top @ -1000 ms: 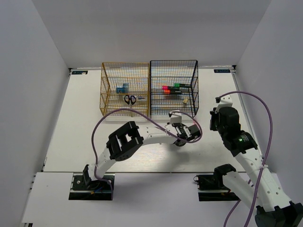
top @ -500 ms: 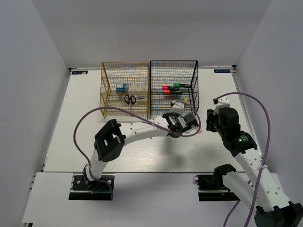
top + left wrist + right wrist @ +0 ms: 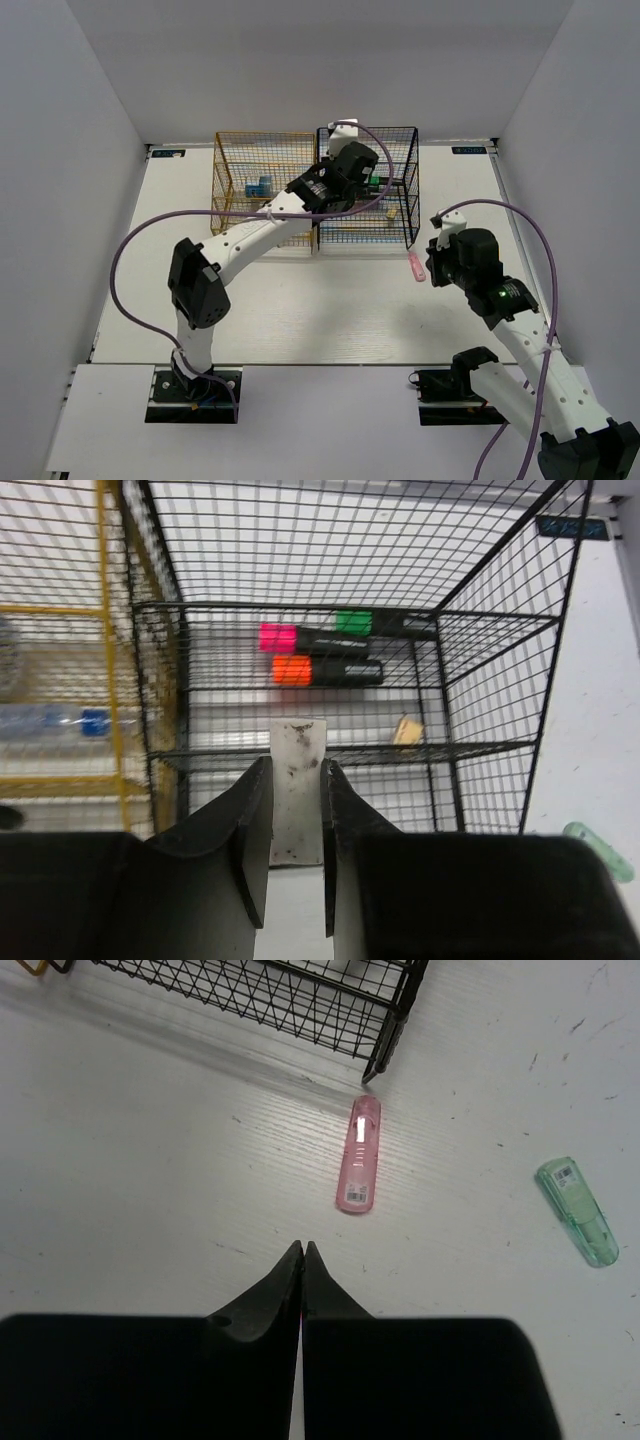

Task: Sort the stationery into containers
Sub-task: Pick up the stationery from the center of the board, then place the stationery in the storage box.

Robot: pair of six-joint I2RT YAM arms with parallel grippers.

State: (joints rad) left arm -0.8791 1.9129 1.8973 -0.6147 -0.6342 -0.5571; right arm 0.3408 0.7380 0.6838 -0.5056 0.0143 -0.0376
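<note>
I should next move my left gripper gently outward and down into the black rack [image 3: 500, 680] to let go of the white piece on the bare mesh [image 3: 346, 716] beside the orange highlighter, because there is still space there.
My left gripper [image 3: 358, 168] hangs over the black wire rack [image 3: 366, 129] and is shut on a flat white piece [image 3: 297, 780] with dark specks. In the left wrist view the black rack [image 3: 500, 680] holds pink [image 3: 300, 638], orange [image 3: 325, 670] and green [image 3: 385, 623] highlighters, with a small beige piece [image 3: 407, 730] on a lower tier. My right gripper [image 3: 302, 1247] is shut and empty above the table, just short of a pink piece [image 3: 359, 1155] lying by the rack's corner. The pink piece also shows in the top view [image 3: 417, 267]. The scissors are hidden.
The golden-yellow rack [image 3: 262, 136] stands left of the black one, touching it, and holds a blue tub [image 3: 258, 186]. A pale green piece [image 3: 577, 1210] lies on the table right of the pink one. White walls close in the table.
My left arm has swung from the table in front of the racks up over the black rack, still holding the white piece. My right gripper has shifted slightly left, towards the pink piece.
</note>
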